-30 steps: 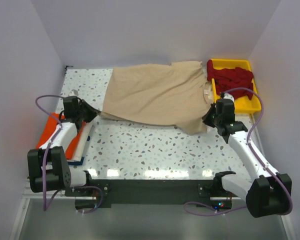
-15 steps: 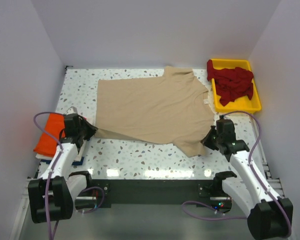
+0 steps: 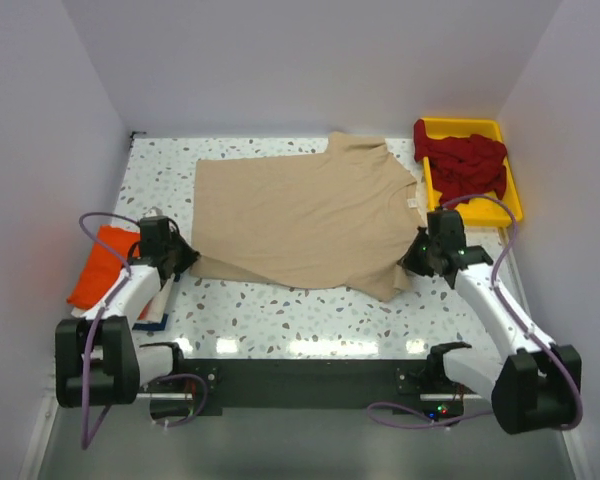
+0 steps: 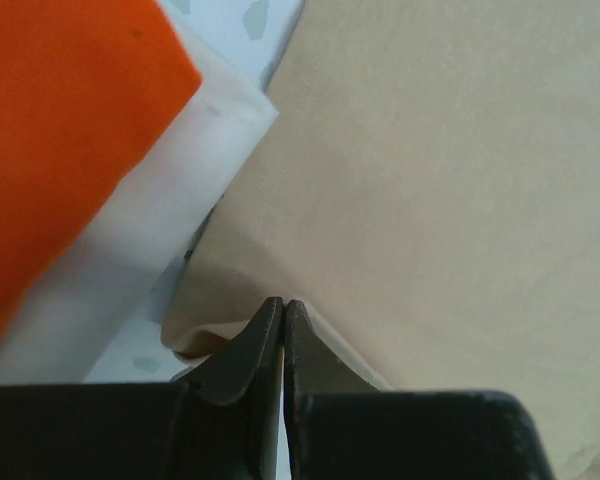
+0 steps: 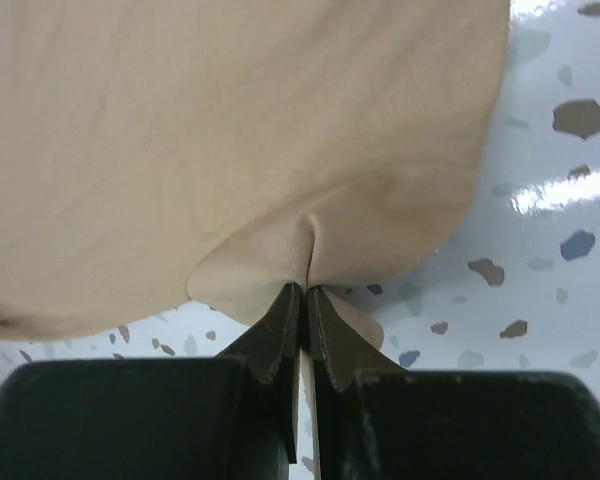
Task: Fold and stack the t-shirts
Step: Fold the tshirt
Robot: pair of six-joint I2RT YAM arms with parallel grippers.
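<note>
The beige t-shirt is still spread outward of the pinched corner, so my left gripper will carry that corner outward along the t-shirt's bottom hem nearest the stack and release it.
A beige t-shirt lies spread on the speckled table. My left gripper is shut on its near left corner, seen as pinched beige cloth in the left wrist view. My right gripper is shut on its near right edge, where the cloth puckers at the tips. A folded orange t-shirt lies on a white/blue one at the left. Dark red t-shirts are heaped in the yellow tray.
The yellow tray stands at the back right corner. The folded stack sits at the left table edge; orange cloth and white cloth show beside the left gripper. Walls close in on three sides.
Both grippers have drawn the beige shirt toward me and spread it flat over the last second, then moved back a little. Both stay shut on the shirt.
</note>
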